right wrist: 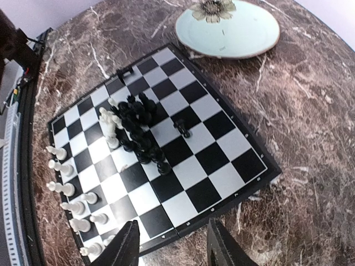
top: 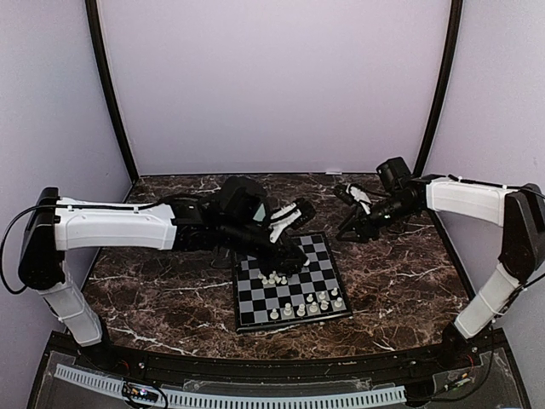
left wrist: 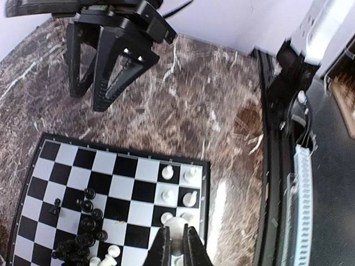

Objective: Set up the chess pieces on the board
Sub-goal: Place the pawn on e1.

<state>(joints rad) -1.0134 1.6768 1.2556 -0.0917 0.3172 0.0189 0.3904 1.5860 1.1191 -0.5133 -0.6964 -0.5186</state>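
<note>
I should next bring the white pawn back down toward the near edge of the board with my left gripper, onto the square beside the standing pawns, because their row stops short there.
The board (top: 319, 256) lies mid-table, chequered with a dark rim. White chess pieces (top: 311, 305) stand along its near edge, and a few more (top: 274, 279) cluster near the middle. My left gripper (top: 294, 256) reaches over the board. In the left wrist view it (left wrist: 176, 227) is shut on a white piece (left wrist: 176, 220) above the board (left wrist: 125, 188), next to standing white pieces (left wrist: 188, 177). My right gripper (top: 351, 228) hovers off the board's far right corner. It (right wrist: 173, 221) is open and empty over the board's edge (right wrist: 233, 194). Black pieces (right wrist: 138, 124) are bunched mid-board, and one (right wrist: 182, 127) stands apart.
A round pale green plate (right wrist: 227, 30) with a flower-like thing on it sits on the marble beyond the board. A black rail (left wrist: 277, 166) runs along the table's near edge. Pale walls enclose the table on three sides.
</note>
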